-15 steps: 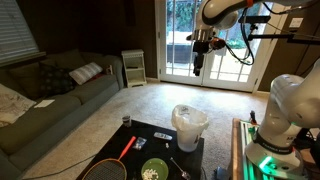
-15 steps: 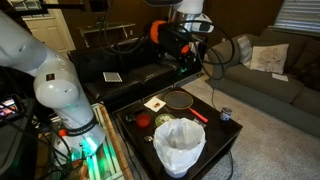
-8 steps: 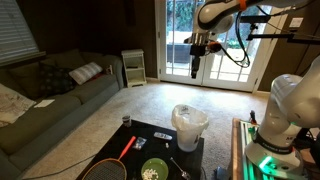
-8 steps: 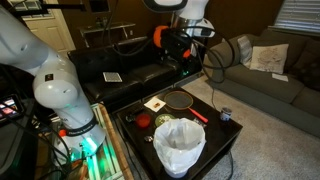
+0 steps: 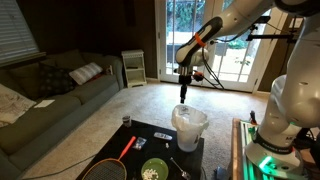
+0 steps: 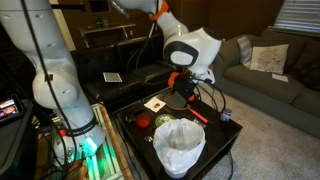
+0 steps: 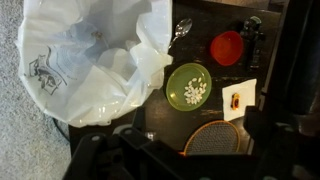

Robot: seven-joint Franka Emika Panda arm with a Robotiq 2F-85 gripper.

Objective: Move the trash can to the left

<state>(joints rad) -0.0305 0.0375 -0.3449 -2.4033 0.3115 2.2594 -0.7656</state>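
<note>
My gripper moves down and to the left in the wrist view toward the liner's edge by the bowl next, where the plastic sticks out below my gripper.
The trash can [image 5: 189, 125] is a small white bin lined with a crinkled white plastic bag. It stands at one edge of a low black table [image 5: 147, 133]. It shows in both exterior views [image 6: 180, 146] and fills the upper left of the wrist view [image 7: 90, 55]. My gripper [image 5: 184, 92] hangs just above the bin, a little beyond its rim, and also shows over the table [image 6: 184, 97]. In the wrist view my dark fingers [image 7: 190, 152] stand apart with nothing between them. The gripper is open and touches nothing.
On the table lie a green bowl [image 7: 188, 85] with white bits, a racket [image 7: 215, 138] with a red handle [image 6: 197, 114], a white card [image 7: 240, 98], a red round thing [image 7: 227, 47], a spoon [image 7: 182, 28] and a small can [image 6: 225, 115]. A sofa [image 5: 50, 95] stands nearby, and the robot base [image 5: 280, 120] is beside the table.
My arm has come down from high near the glass doors to just above the trash can. The bin and the table things have not moved.
</note>
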